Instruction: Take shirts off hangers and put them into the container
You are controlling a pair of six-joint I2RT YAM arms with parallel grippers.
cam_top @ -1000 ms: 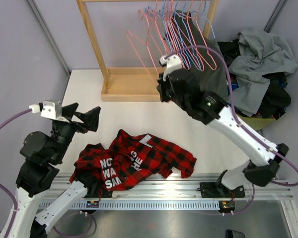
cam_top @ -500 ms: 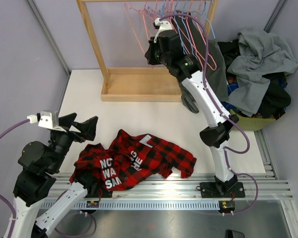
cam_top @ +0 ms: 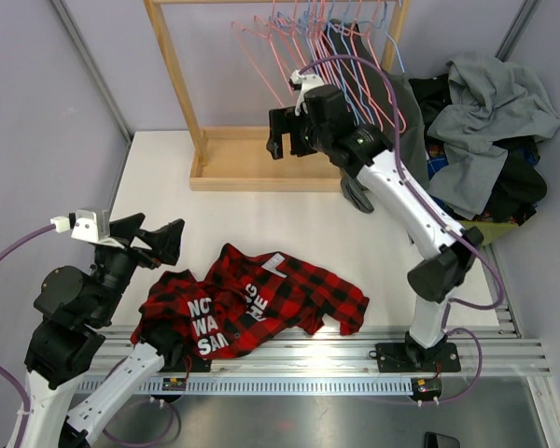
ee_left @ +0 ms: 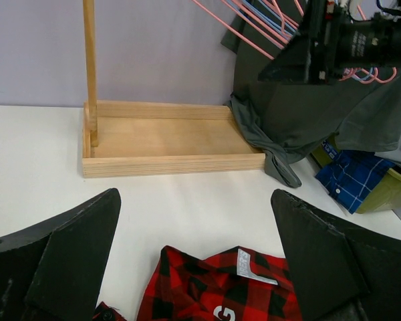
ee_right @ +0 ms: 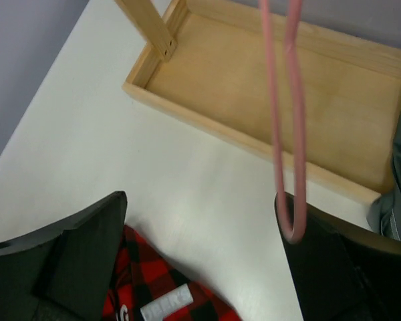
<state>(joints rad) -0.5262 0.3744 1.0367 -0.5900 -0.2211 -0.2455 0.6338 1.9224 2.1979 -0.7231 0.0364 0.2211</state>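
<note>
I should bring my open right gripper back from the rack and down onto the plaid shirt's far middle part (cam_top: pixel 229 273) (ee_right: pixel 131 269), because that part is free of any hanger.
The red-and-black plaid shirt (cam_top: pixel 261 303) lies crumpled on the table near the front edge, white lettering showing; it also appears as the plaid shirt (ee_left: pixel 220 287) and the plaid shirt (ee_right: pixel 147 294). My left gripper (cam_top: pixel 154 233) hovers open above its left end, the left gripper (ee_left: pixel 195 254) empty. My right gripper (cam_top: pixel 285 140) stands open by the rack, below several pink and blue wire hangers (cam_top: pixel 308 47). A pink hanger (ee_right: pixel 284 134) dangles beside the right gripper (ee_right: pixel 200 254), not held. A dark grey shirt (cam_top: pixel 392 103) hangs on the rack. The container (cam_top: pixel 471 231) is heaped with shirts (cam_top: pixel 490 103).
The wooden rack's base tray (cam_top: pixel 247 159) sits at the back of the table, with upright posts and a top rail. A purple wall and a metal strut close the left side. A blue checked cloth (ee_left: pixel 351 177) hangs over the container's rim (ee_left: pixel 387 194).
My right arm lifted a pink hanger up to the rail, then opened its jaws and drew back down and left. The left arm sank slightly, then stayed still.
</note>
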